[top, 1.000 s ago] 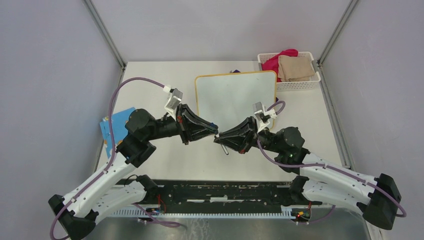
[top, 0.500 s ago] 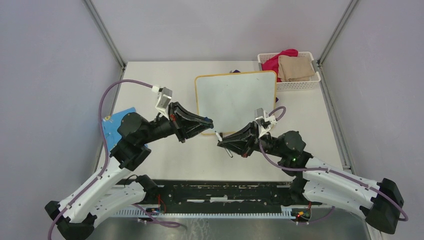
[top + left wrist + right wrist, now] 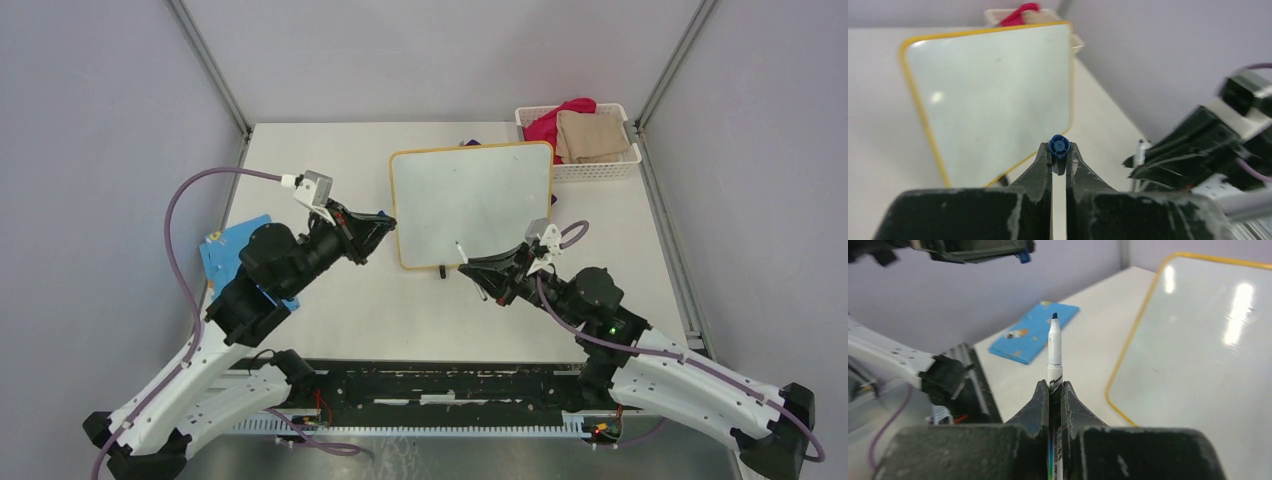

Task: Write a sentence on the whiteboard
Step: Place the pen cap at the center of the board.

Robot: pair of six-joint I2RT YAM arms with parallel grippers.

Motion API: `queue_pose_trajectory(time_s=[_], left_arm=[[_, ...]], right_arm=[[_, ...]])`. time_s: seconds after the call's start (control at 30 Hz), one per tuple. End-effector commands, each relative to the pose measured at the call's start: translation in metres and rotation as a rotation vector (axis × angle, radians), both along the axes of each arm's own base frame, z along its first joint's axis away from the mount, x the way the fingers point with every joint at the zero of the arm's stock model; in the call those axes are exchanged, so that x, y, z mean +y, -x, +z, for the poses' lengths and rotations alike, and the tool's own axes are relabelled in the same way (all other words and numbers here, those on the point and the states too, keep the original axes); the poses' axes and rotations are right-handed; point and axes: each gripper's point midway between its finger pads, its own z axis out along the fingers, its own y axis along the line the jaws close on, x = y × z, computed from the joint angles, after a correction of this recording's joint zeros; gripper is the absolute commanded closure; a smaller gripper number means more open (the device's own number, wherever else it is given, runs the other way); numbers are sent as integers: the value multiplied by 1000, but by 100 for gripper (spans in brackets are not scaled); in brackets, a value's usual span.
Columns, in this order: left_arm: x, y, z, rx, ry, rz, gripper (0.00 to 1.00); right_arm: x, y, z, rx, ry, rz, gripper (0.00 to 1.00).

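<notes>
Bare tabletop is below my left gripper toward the blue cloth. My left gripper should tip down and lower away from the board to release the cap.
The whiteboard [image 3: 472, 200] lies flat at the table's middle back, yellow-framed, its surface blank; no sentence is in view on it. My left gripper [image 3: 386, 222] hovers just left of the board's near-left corner, shut on a small blue marker cap [image 3: 1059, 145]. At the board's near edge my right gripper [image 3: 472, 266] is shut on a white marker [image 3: 1054, 347]. The marker's dark blue tip is bare and points up over the board's edge [image 3: 459, 246]. In the left wrist view the whiteboard [image 3: 993, 90] lies ahead; in the right wrist view the whiteboard [image 3: 1208, 340] lies to the right.
A white basket [image 3: 612, 168] with red and beige cloths stands at the back right, by the board's corner. A blue patterned cloth [image 3: 228, 255] lies at the table's left edge, partly under my left arm. A small dark object [image 3: 469, 143] peeks out behind the board.
The grippers were tip to tip in front of the board and have pulled apart. The left went back and left with the cap. The right went toward the board with the bare marker.
</notes>
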Motion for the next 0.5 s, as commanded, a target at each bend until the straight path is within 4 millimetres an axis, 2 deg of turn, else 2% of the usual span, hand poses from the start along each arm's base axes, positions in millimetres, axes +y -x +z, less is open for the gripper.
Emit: queue_pose_trajectory(time_s=[0.0, 0.1, 0.17, 0.33, 0.47], left_arm=[[65, -48, -70, 176, -316, 435, 98], [84, -58, -128, 346, -497, 536, 98], [94, -63, -162, 454, -556, 562, 98], [116, -90, -215, 666, -478, 578, 98], [133, -117, -240, 752, -514, 641, 98]], right_arm=[[-38, -43, -28, 20, 178, -307, 100], [-44, -47, -43, 37, 240, -343, 100], [-46, -48, -50, 41, 257, -350, 100], [-44, -46, -60, 32, 266, -332, 100], [-41, -43, -62, 18, 283, -307, 100]])
